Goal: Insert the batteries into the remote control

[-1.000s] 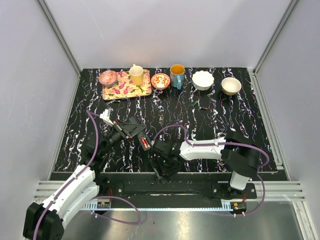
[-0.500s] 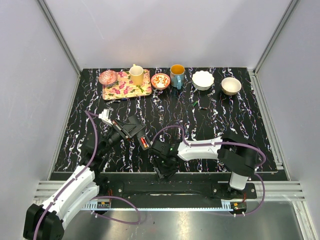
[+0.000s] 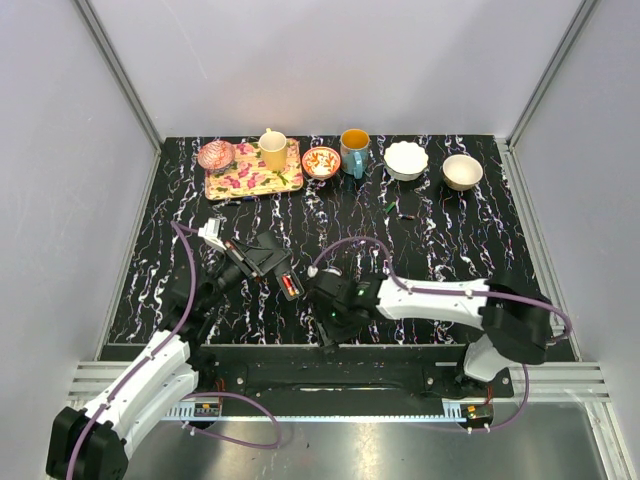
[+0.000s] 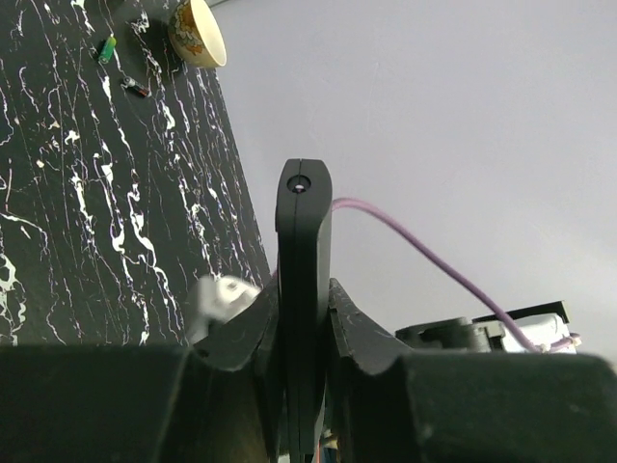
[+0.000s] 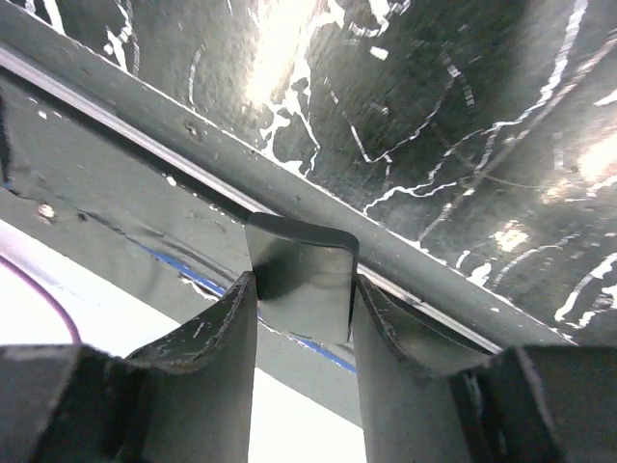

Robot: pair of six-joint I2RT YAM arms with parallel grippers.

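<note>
The tabletop short of the green item is bare. I will move my right gripper outward and over it, then down to release the black plate.
My left gripper point(image 3: 266, 262) is shut on the remote control point(image 3: 288, 284), a slim black bar with a red mark, held off the table at the left front. In the left wrist view the remote point(image 4: 303, 241) stands edge-on between the fingers of the gripper point(image 4: 304, 333). My right gripper point(image 3: 331, 322) is near the table's front edge, just right of the remote. In the right wrist view it point(image 5: 303, 313) is shut on a thin curved black plate point(image 5: 301, 275). Two small items, one green point(image 3: 390, 208) and one dark point(image 3: 408, 214), lie further back; they may be batteries.
Along the back edge stand a floral tray point(image 3: 240, 180) with a pink bowl point(image 3: 215, 155) and yellow cup point(image 3: 273, 149), a patterned small bowl point(image 3: 321, 162), a blue mug point(image 3: 354, 150), a white bowl point(image 3: 406, 160) and a beige bowl point(image 3: 462, 171). A metal rail point(image 3: 330, 345) borders the front edge.
The right arm's elbow has swung out to the right and its cable has lifted; its gripper stays near the front edge with the plate. The left arm has hardly moved.
</note>
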